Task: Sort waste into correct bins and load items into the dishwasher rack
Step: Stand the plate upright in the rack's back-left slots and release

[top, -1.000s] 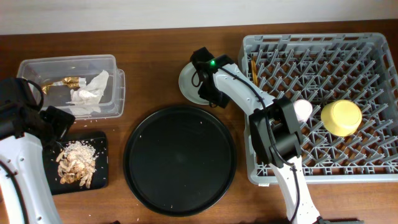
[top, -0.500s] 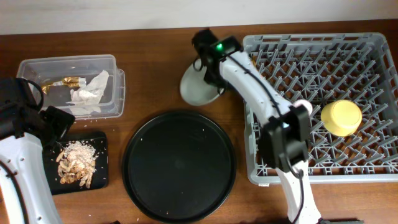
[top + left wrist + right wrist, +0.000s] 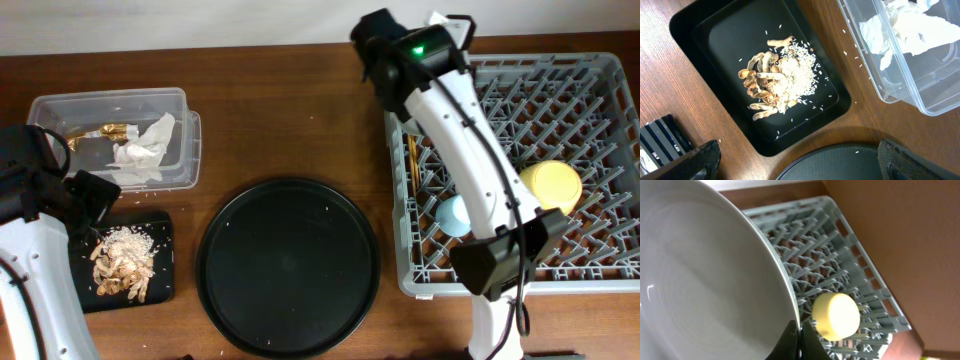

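Observation:
I need to lower the plate (image 3: pixel 705 280) with my right gripper next, into the rack's far slots beside the chopsticks, clear of the yellow bowl, and let go of the plate's rim. Those slots are below my right gripper.
My right gripper (image 3: pixel 800 331) is shut on the rim of the pale grey-white plate (image 3: pixel 705 280), which hangs tilted above the grey dishwasher rack (image 3: pixel 855 240). In the rack (image 3: pixel 600 272) sit the upside-down yellow bowl (image 3: pixel 550 188), a small blue cup (image 3: pixel 454 215) and the chopsticks (image 3: pixel 412 150). The pink cup is hidden. My left gripper (image 3: pixel 807 162) stands open, with nothing between its fingers, by the shallow black tray (image 3: pixel 695 30) of food scraps (image 3: pixel 777 72). The clear box (image 3: pixel 60 108) holds the white napkin (image 3: pixel 140 150) and the gold wrapper (image 3: pixel 110 131).
A large round black tray (image 3: pixel 288 262) lies between the shallow tray and the rack. My right arm (image 3: pixel 470 150) stretches over the rack's left side. Bare wooden table (image 3: pixel 260 110) shows behind the round tray.
My right gripper closed on the plate, lifted it off the table left of the rack and carried it to the rack's back left corner. The blue cup came into view. The left arm stayed still.

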Available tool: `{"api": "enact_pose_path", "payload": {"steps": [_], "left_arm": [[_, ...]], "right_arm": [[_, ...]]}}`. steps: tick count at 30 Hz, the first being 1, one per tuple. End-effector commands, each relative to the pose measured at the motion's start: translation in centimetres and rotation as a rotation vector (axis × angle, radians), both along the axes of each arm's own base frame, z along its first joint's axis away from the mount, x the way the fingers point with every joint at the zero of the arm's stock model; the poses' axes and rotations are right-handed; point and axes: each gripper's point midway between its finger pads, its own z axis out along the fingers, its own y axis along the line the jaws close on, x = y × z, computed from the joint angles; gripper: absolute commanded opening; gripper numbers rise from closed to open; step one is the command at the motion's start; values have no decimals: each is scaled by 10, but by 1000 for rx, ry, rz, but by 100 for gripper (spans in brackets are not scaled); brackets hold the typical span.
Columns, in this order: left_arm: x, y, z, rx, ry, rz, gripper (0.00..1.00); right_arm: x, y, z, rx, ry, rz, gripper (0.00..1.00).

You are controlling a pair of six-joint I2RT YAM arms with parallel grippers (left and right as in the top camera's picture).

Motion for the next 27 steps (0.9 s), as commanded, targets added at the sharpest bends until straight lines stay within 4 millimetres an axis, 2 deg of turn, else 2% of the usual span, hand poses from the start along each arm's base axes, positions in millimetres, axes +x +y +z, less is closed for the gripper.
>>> {"api": "enact_pose_path", "payload": {"steps": [1,8,13,18,20,22,24,26,27], "left_arm": [[-1,3,-1,7,8,9,99],[-1,3,-1,7,8,9,100],[-1,3,-1,7,8,9,99],[-1,3,-1,7,8,9,99],[-1,3,-1,7,8,9,99],[-1,3,-1,7,8,9,99],[-1,3,-1,8,7,9,99],[-1,3,-1,7,8,9,100],[-1,3,-1,7,8,9,99]], "right_arm": [[2,-17,-17,-31,46,-42,4],[14,-15,-65,-66,74,-44,4],[15,-24,-63,-182,88,-30,4],[12,-10,-82,-59,151,6,5],[9,-5,-81,-1,154,14,13],[4,1,-74,67,146,25,34],[-5,8,-51,166,106,45,54],[-16,15,-16,274,24,76,86],[-23,14,-2,305,-13,85,91]]}}
